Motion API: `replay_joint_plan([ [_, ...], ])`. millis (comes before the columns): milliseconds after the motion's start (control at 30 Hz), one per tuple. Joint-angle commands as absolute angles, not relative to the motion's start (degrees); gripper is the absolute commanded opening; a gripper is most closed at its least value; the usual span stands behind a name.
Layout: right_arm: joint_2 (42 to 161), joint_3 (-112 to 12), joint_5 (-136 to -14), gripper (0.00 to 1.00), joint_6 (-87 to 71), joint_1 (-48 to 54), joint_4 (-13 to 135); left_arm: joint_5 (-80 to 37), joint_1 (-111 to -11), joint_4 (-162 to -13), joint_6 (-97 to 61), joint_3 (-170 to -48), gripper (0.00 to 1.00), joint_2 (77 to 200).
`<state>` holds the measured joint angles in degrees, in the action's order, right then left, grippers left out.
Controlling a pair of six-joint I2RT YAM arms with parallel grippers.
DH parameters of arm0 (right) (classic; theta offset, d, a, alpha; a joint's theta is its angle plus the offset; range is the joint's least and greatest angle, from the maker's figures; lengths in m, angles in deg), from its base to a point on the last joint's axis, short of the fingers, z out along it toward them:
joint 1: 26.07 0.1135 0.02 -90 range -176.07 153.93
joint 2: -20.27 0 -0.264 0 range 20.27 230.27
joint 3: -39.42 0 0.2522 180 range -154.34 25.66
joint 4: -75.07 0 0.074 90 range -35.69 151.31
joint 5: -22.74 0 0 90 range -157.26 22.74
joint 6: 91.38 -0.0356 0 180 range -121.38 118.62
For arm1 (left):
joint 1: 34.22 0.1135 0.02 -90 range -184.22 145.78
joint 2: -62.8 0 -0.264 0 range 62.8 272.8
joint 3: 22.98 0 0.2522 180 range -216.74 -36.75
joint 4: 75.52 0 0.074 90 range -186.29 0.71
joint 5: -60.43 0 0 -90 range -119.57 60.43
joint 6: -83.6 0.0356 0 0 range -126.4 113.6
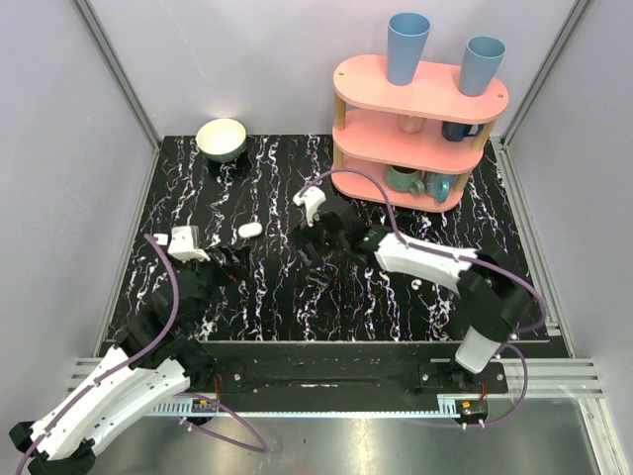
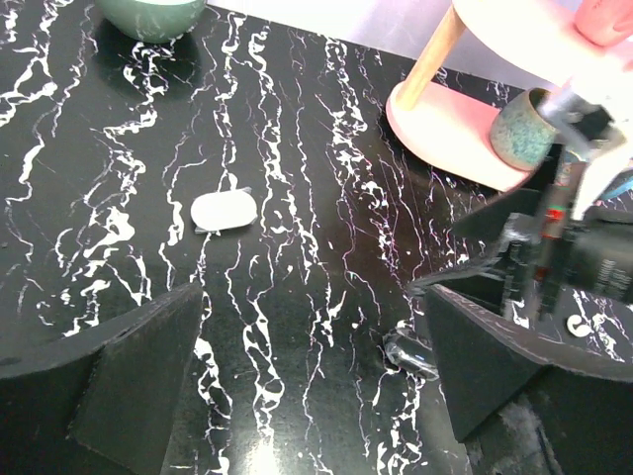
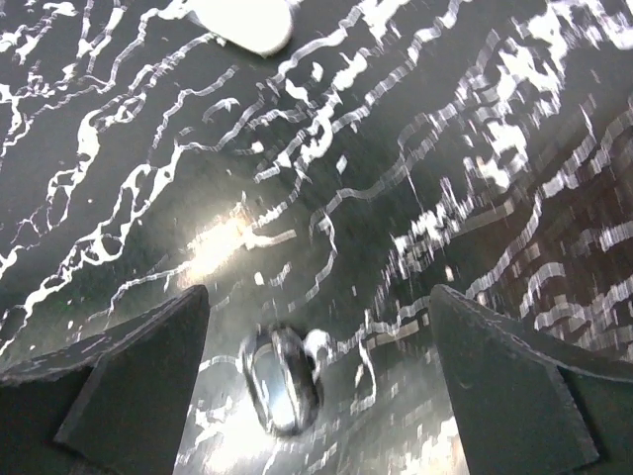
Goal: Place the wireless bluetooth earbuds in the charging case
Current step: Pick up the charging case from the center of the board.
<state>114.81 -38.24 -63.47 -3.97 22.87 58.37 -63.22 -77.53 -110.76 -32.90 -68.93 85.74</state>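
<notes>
I should next move my right gripper down and to the left in the top view, where the case lies, and lower my fingers around the case's nearer end (image 1: 257, 229) (image 3: 265, 36).
The white pill-shaped charging case (image 1: 250, 230) lies shut on the black marble table (image 1: 277, 188); it also shows as the case (image 2: 225, 211) ahead of my left gripper and the case (image 3: 242, 22) at the top edge of the right wrist view. A small glossy oval piece (image 3: 282, 379), dark with a pale shiny face, is nearly as big as the white case. It lies loose on the table below my right gripper (image 3: 318, 307), which is open. The same piece (image 2: 408, 354) sits beside the right finger of my open left gripper (image 2: 309, 317). Neither gripper holds anything.
A pink three-tier shelf (image 1: 420, 134) with blue cups and mugs stands at the back right. A pale bowl (image 1: 222, 139) sits at the back left. A tiny white speck (image 1: 417, 285) lies beside the right arm; I cannot tell what it is.
</notes>
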Motion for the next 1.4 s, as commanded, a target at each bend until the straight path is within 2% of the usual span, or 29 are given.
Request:
replay_joint_plan([
  [0, 122.5, -46.7, -76.2, 1.0, 10.2, 21.4, 68.9, -64.4, -77.3, -114.1, -28.0, -72.7, 0.99, 82.6],
  [67, 127.3, -50.0, -82.3, 1.0, 10.6, 20.4, 68.5, -64.5, -77.3, -115.0, -28.0, -73.1, 0.99, 82.1],
  [100, 129.3, -55.7, -85.4, 1.0, 9.5, 18.3, 64.3, -64.2, -77.3, -115.2, -27.9, -73.3, 0.99, 81.5],
  [133, 131.9, -60.0, -94.8, 1.0, 9.2, 17.0, 59.4, -63.8, -77.3, -115.2, -27.8, -73.3, 0.99, 81.3],
  [200, 139.5, -70.8, -99.7, 0.97, 7.2, 15.3, 51.5, -63.1, -77.3, -115.6, -27.7, -73.7, 0.99, 80.6],
  [367, 149.2, -81.5, -108.3, 0.96, 6.9, 14.1, 48.4, -62.3, -77.3, -116.3, -27.3, -74.0, 0.99, 80.0],
  [633, 162.4, -97.2, -111.4, 0.94, 7.4, 14.2, 40.1, -61.6, -77.3, -114.4, -27.2, -72.8, 0.99, 78.1],
  [867, 174.3, -119.9, -108.2, 0.92, 7.3, 15.7, 30.0, -59.7, -77.3, -113.7, -27.0, -72.3, 0.99, 78.8],
  [1033, 176.4, -120.5, -101.5, 0.96, 10.7, 18.0, 29.2, -59.3, -77.4, -113.5, -27.0, -72.1, 0.99, 78.6],
  [1367, 180.5, -127.0, -98.5, 0.98, 11.4, 19.4, 27.6, -57.6, -77.3, -112.3, -26.4, -71.8, 0.99, 79.9],
])
